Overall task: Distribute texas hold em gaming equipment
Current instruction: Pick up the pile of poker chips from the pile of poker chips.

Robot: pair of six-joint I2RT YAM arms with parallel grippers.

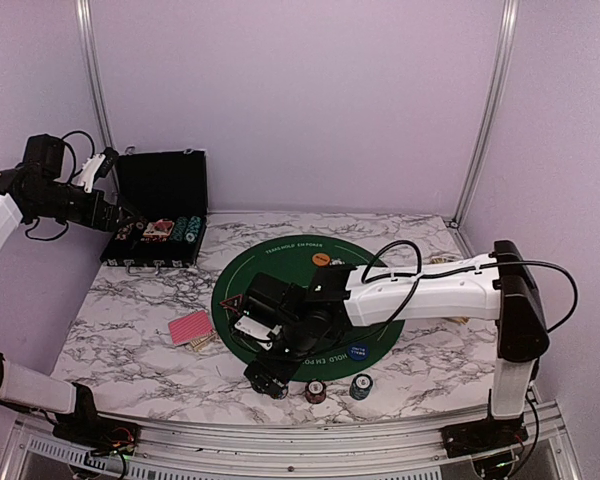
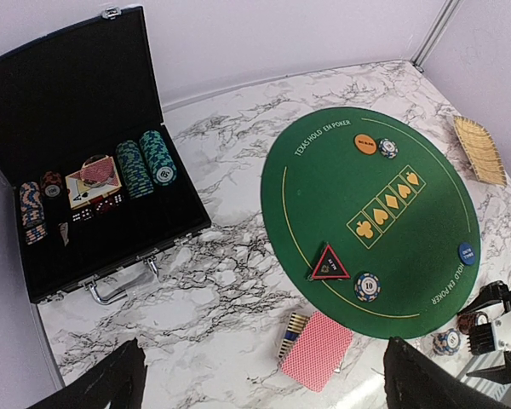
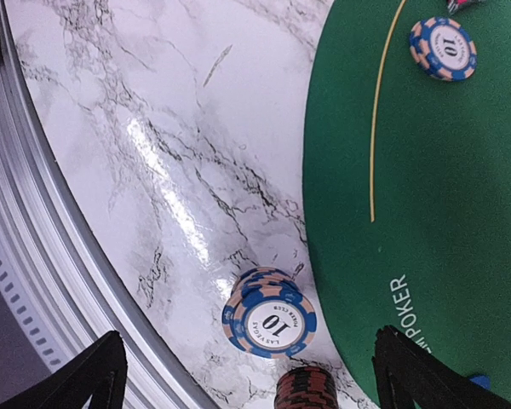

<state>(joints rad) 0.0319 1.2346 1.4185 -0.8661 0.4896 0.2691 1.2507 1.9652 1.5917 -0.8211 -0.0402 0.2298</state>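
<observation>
The blue chip stack stands below my right gripper, between its open fingers. Next, my right gripper comes down onto the stack and closes on its upper chips.
My right gripper is open and empty, low over the marble at the near edge of the green mat. In the right wrist view its fingers straddle a small stack of blue "10" chips, not touching it. A red-black chip stack stands just beside it, also in the top view, next to a teal stack. On the mat lie a black-red triangle marker, a blue chip, a blue button and an orange button. Red-backed cards lie off the mat. My left gripper is open and empty, high over the marble.
The open black chip case at the far left holds rows of chips, dice and cards. A tan slatted wooden piece lies at the far right. A metal rail runs along the table's near edge, close to my right gripper.
</observation>
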